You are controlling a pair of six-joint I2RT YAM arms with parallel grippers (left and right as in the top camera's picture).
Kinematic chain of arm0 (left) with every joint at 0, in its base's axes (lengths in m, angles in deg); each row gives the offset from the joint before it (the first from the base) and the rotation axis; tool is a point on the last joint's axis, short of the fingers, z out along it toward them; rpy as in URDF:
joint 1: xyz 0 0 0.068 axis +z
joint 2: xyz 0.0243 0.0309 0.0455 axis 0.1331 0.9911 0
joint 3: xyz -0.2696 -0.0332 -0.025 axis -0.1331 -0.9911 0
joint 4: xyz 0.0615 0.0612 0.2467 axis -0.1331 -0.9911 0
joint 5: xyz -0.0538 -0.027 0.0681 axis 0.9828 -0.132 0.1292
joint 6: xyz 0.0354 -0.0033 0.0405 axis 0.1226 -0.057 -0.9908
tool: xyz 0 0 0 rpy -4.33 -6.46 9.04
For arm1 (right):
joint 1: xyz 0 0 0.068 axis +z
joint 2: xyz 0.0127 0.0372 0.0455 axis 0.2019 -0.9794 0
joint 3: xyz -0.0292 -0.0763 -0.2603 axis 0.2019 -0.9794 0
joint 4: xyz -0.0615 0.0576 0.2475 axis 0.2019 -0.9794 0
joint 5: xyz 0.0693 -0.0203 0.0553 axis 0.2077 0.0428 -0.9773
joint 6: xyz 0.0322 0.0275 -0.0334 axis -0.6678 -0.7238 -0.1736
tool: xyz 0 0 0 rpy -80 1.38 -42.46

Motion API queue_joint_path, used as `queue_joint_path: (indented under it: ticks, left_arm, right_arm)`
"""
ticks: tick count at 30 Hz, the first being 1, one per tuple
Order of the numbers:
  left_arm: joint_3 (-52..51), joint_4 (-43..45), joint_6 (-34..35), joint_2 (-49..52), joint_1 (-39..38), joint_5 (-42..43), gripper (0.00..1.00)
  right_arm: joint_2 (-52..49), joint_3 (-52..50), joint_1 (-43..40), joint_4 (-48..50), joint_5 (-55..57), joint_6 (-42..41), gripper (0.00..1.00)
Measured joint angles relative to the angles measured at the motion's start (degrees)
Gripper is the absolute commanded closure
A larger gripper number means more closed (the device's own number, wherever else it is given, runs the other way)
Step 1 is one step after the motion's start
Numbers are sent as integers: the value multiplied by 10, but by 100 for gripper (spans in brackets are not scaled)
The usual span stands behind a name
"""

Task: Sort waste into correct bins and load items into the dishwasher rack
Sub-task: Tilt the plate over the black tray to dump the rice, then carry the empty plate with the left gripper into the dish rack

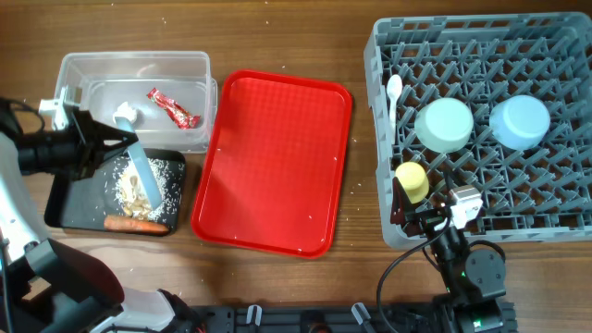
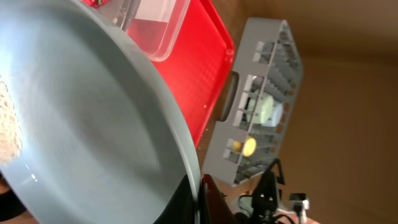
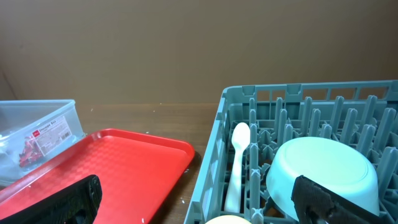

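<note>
My left gripper should move right in the overhead view, over the red tray, and release the plate (image 1: 144, 178) beside the mint bowl.
My left gripper (image 1: 118, 148) is shut on the rim of the pale blue plate (image 1: 144, 178) and holds it tilted on edge over the black tray (image 1: 65, 208). In the left wrist view the plate (image 2: 93, 118) fills the left half of the frame, pinched at my fingers (image 2: 200, 198), with crumbs (image 2: 7, 127) still on it. Crumbs (image 1: 125, 185) and the carrot stick (image 1: 134, 223) lie in the black tray. The clear tub (image 1: 185, 65) holds the red wrapper (image 1: 173, 107) and the paper ball (image 1: 126, 114). The rack (image 1: 555, 213) holds the spoon (image 1: 394, 92), mint bowl (image 1: 445, 125), blue bowl (image 1: 520, 121) and yellow cup (image 1: 413, 181). My right gripper (image 1: 418, 215) is open and empty over the rack's front left corner.
The flat red tray (image 1: 273, 162) lies between the bins and the rack. The right wrist view shows the red tray (image 3: 118, 162), the spoon (image 3: 236, 168), the mint bowl (image 3: 323, 174) and the clear tub (image 3: 37, 130). Bare wooden table surrounds them.
</note>
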Motion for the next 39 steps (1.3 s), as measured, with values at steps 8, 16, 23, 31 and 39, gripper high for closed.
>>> queue_joint_path:
  ticks: [8,16,23,31,39]
  left_arm:
    - [-103,-28,-107,-1,92,95,96]
    - [-104,-52,-161,-62,107,125,96]
    - [-105,-31,-156,-169,106,132,96]
    - [-108,173,13,-181,-20,182,96]
    - [-111,548,293,-181,-280,193,96]
  right_arm:
    - [0,0,0,0,0,0,0]
    - [0,0,0,0,0,0,0]
    - [0,0,0,0,0,0,0]
    - [0,0,0,0,0,0,0]
    - [0,0,0,0,0,0,0]
